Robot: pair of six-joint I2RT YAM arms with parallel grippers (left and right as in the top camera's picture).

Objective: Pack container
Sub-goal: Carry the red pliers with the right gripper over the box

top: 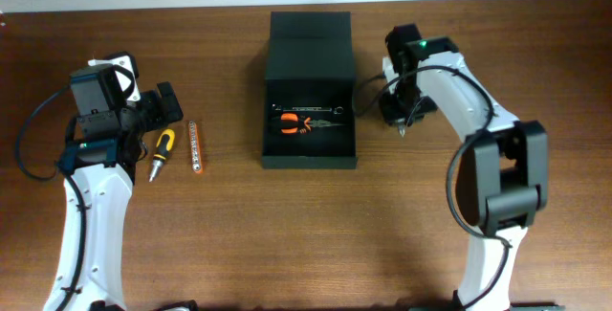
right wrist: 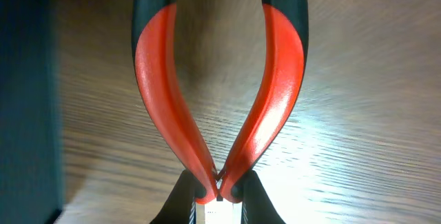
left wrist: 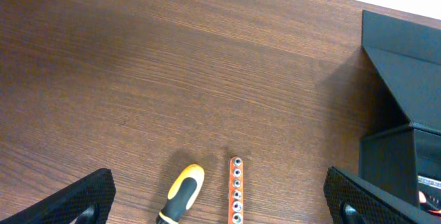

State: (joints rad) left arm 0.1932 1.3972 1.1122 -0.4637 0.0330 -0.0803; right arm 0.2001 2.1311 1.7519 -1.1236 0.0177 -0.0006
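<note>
I should lift my right gripper over the container's side, turn, and lower to release on the near side of the orange-handled pliers, as the bottom of the container is bare there.
The black container (top: pixel 309 155) stands open at the table's middle, its lid (top: pixel 310 41) folded back. Inside lie orange-handled pliers (top: pixel 296 124) and a slim wrench (top: pixel 311 108). Just right of the box, my right gripper (top: pixel 401 120) is shut on a pair of red pliers (right wrist: pixel 155 79). In the right wrist view the gripper (right wrist: pixel 219 191) pinches them where the handles meet, and the black-tipped handles point away over the wood. At the far left my left gripper (left wrist: pixel 219 200) hangs wide open over a yellow-and-black screwdriver (left wrist: pixel 182 193) and an orange bit strip (left wrist: pixel 236 189).
On the bare wood left of the box the screwdriver (top: pixel 162 151) and bit strip (top: pixel 195 146) lie side by side. The container's wall (right wrist: pixel 24 100) shows as a dark blur at the left of the right wrist view, and its lid (left wrist: pixel 400 65) at the right of the left wrist view.
</note>
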